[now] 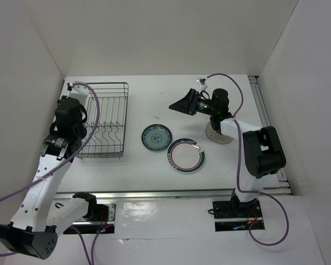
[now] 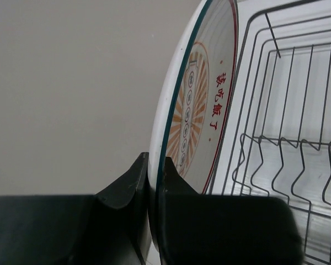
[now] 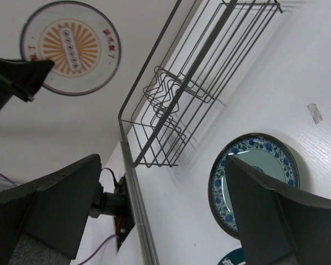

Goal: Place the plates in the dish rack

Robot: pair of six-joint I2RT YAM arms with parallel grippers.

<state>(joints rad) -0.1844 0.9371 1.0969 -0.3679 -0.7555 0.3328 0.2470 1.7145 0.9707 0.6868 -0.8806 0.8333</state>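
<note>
I will next move my left gripper down and to the right in the top view, and release the plate among the end wire loops of the rack, which are empty beside it.
The dark wire dish rack [image 1: 106, 118] stands at the table's left and holds no plates. My left gripper [image 2: 154, 179] is shut on the rim of the orange sunburst plate [image 2: 194, 94] and holds it on edge, raised beside the rack's far left side [image 2: 289, 110]. The right wrist view shows that plate [image 3: 70, 47] face-on, above the rack [image 3: 193, 83]. The teal patterned plate [image 1: 156, 137] and the white plate with red-and-blue rings [image 1: 186, 155] lie flat at mid-table. My right gripper [image 1: 182, 104] is open and empty, raised beyond the teal plate [image 3: 248, 182].
A round pale disc [image 1: 218, 134] lies on the table under the right arm. White walls close in the table on the left, back and right. A metal rail [image 1: 265, 118] runs along the right edge.
</note>
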